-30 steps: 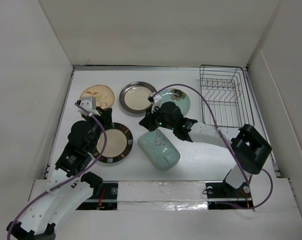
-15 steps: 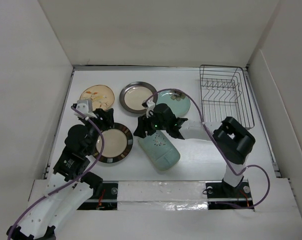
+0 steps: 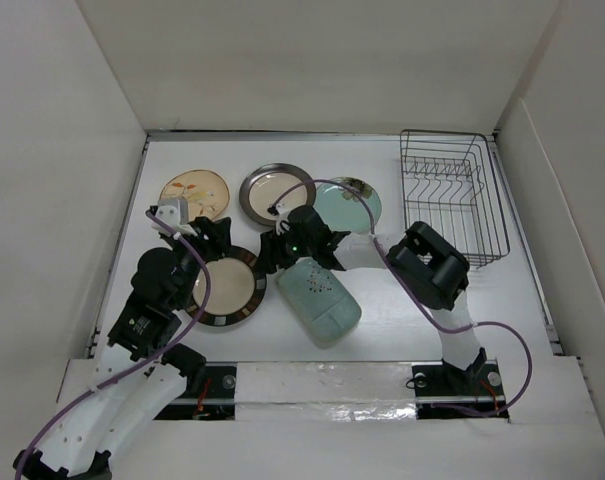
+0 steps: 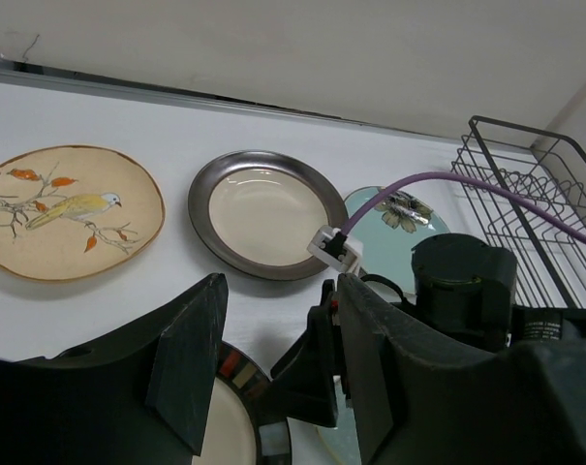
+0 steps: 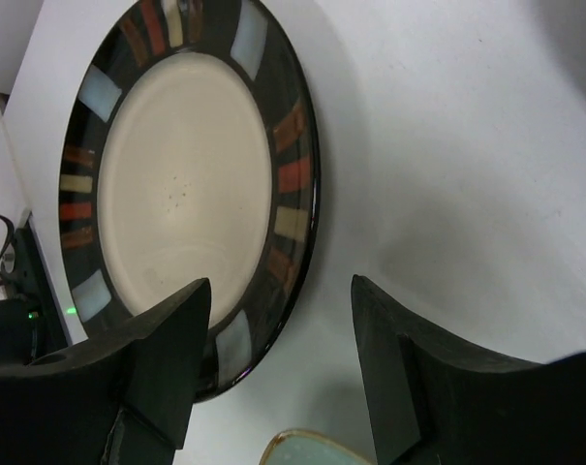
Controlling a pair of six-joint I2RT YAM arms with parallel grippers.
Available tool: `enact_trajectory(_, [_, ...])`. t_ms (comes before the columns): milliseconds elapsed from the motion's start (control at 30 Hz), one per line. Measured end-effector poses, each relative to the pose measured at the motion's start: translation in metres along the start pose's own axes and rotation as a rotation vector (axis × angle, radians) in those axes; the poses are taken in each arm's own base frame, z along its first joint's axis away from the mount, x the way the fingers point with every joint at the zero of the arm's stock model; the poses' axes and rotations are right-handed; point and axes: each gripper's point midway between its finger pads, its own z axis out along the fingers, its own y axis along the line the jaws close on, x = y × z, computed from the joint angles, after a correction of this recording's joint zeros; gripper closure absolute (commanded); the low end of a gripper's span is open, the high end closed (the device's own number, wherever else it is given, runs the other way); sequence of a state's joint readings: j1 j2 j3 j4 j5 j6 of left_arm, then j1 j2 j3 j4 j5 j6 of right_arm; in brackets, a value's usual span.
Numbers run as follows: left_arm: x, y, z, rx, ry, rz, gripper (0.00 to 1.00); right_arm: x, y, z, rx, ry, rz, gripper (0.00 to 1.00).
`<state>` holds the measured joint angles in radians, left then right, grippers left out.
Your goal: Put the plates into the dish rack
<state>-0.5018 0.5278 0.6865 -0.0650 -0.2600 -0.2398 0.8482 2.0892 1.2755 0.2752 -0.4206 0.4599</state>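
Observation:
The robot should next move its right gripper to the left in the top view and slightly back, onto the patterned plate's rim (image 3: 249,257) (image 5: 290,231), because the gripper's fingers are mostly over bare table.
Five plates lie flat on the white table: tan with a bird print (image 3: 192,190), cream with a grey rim (image 3: 275,193), teal floral (image 3: 350,200), cream with a dark patterned rim (image 3: 227,285) and a pale-green oblong one (image 3: 319,297). The wire dish rack (image 3: 452,195) stands at the back right, with nothing in it. My left gripper (image 3: 225,238) hangs open over the patterned plate's far edge (image 4: 239,417). My right gripper (image 5: 278,358) is open and low at that plate's right rim (image 5: 297,174), with the rim just inside its left finger. Neither gripper holds anything.
White walls close in the table on the left, back and right. The left gripper is much higher than the right one, which is low near the gap between the patterned and oblong plates. The right arm's purple cable (image 3: 342,185) loops over the teal plate.
The right arm has swung left, its gripper moving from the oblong plate's far end to the patterned plate's right rim. Both grippers have opened. The left gripper has shifted slightly.

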Motion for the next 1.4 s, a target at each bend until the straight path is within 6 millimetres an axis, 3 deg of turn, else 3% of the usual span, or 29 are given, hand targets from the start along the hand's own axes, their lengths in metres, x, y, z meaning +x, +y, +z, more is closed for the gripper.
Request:
enact_trajectory(133, [-0.001, 0.0, -0.001, 0.002, -0.004, -0.001, 0.54, 0.01, -0.004, 0.009, -0.016, 0.021, 0.038, 0.39])
enact_trajectory(333, [-0.002, -0.001, -0.002, 0.008, -0.007, -0.002, 0.54, 0.013, 0.009, 0.022, -0.06, 0.031, 0.035, 0.48])
enact_trajectory(433, [-0.002, -0.002, -0.002, 0.012, -0.006, -0.002, 0.54, 0.016, 0.013, 0.029, -0.075, 0.043, 0.039, 0.6])
enact_trajectory(567, [-0.003, -0.002, -0.002, 0.016, -0.008, -0.001, 0.53, 0.02, 0.012, 0.035, -0.08, 0.059, 0.085, 0.94])
enact_trajectory(600, [-0.003, -0.003, -0.003, 0.018, -0.009, -0.001, 0.53, 0.019, 0.014, 0.036, -0.086, 0.059, 0.114, 0.98])
enact_trajectory(733, [-0.005, -0.003, -0.005, 0.023, -0.02, -0.004, 0.53, 0.005, 0.033, 0.034, -0.162, 0.04, 0.152, 1.0])
enact_trajectory(933, [-0.005, -0.003, -0.005, 0.022, -0.02, -0.004, 0.54, 0.003, 0.045, 0.022, -0.195, 0.027, 0.164, 1.0])
enact_trajectory(1067, [-0.009, -0.002, -0.008, 0.025, -0.036, -0.009, 0.54, -0.02, 0.052, -0.005, -0.18, -0.037, 0.134, 1.0])
enact_trajectory(1167, [-0.016, -0.001, -0.015, 0.026, -0.065, -0.016, 0.54, -0.054, 0.055, -0.039, -0.183, -0.128, 0.141, 1.0])
enact_trajectory(1300, [-0.028, -0.002, -0.023, 0.038, -0.115, -0.031, 0.54, -0.127, 0.035, -0.114, -0.163, -0.344, 0.154, 1.0])
enact_trajectory(1400, [-0.029, -0.003, -0.024, 0.048, -0.118, -0.032, 0.54, -0.182, -0.004, -0.193, -0.07, -0.549, 0.146, 1.0])
